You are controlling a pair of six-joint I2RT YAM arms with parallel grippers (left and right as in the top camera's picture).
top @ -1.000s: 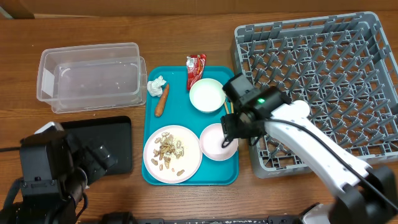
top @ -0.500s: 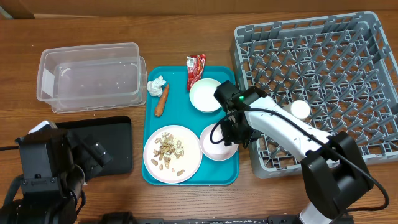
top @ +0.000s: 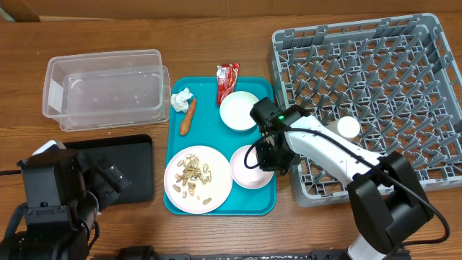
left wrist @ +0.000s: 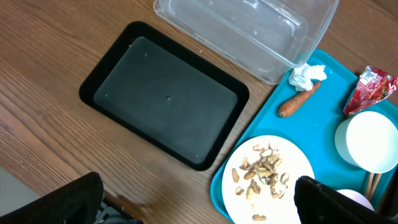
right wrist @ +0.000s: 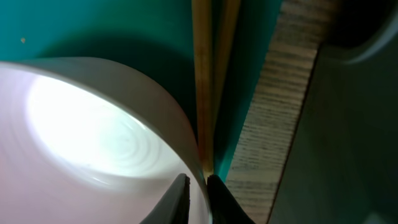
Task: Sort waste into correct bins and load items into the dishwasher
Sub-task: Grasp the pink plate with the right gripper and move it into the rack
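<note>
My right gripper should lift the pink bowl outward over the dish rack (top: 375,79), tip it and release it on pegs of the dish rack beside the white cup, because those pegs stand empty.
My right gripper (top: 269,156) is shut on the right rim of the pink bowl (top: 247,167), which sits on the teal tray (top: 254,206); one finger is inside the rim (right wrist: 198,167), the other outside. Wooden chopsticks (right wrist: 208,81) lie right beside the bowl. Also on the tray are a white bowl (top: 239,110), a plate of peanut shells (top: 198,179), a carrot (top: 188,115), a crumpled tissue (top: 180,99) and a red wrapper (top: 227,79). The grey dish rack (top: 375,79) stands to the right. My left gripper (left wrist: 199,205) is open high over the black tray.
A clear plastic bin (top: 105,88) stands at the back left and a black tray (top: 126,167) lies in front of it. A white cup (top: 349,128) sits in the rack. The rack's near-left corner is close to my right arm.
My right gripper has lowered and closed onto the pink bowl's rim. The bowl and the plate have shifted slightly left. The left arm has not moved.
</note>
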